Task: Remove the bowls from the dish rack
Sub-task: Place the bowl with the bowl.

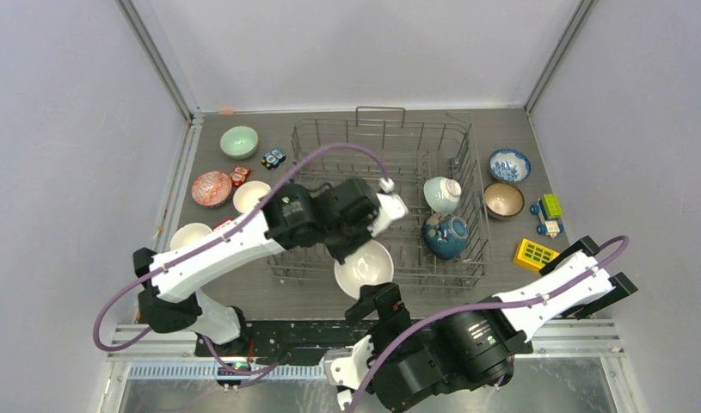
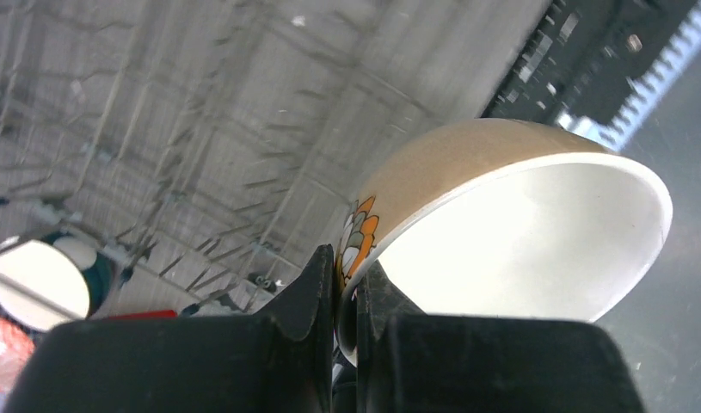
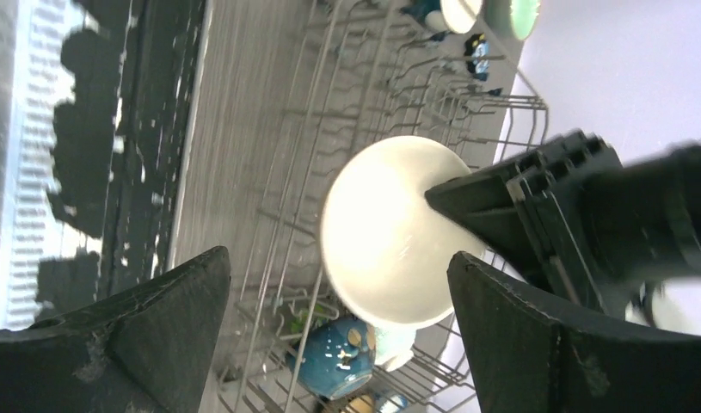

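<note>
My left gripper carries the tan bowl [image 1: 365, 268] sideways and down into the nearer pale bowl [image 1: 190, 234] next, since that pale bowl stands on the table, to the left of it in the top view.
The grey wire dish rack [image 1: 380, 109] stands mid-table. My left gripper [image 1: 353, 249] is shut on the rim of a tan bowl [image 1: 365, 268] with a white inside, held over the rack's near edge. In the left wrist view the fingers [image 2: 316, 288] pinch that bowl's [image 2: 501, 224] wall. My right gripper [image 1: 378, 305] hangs open just in front of the bowl [image 3: 385, 232], touching nothing. A white-teal bowl [image 1: 441, 194] and a dark blue bowl [image 1: 445, 236] lie in the rack's right side.
Left of the rack sit a mint bowl [image 1: 239, 142], a pink-red bowl [image 1: 212, 188] and two pale bowls [image 1: 251, 196]. To its right are a blue-white bowl [image 1: 509, 164], a brown bowl [image 1: 503, 200], toy cars [image 1: 549, 213] and a yellow block [image 1: 534, 254]. Small red blocks [image 1: 240, 175] lie at the left.
</note>
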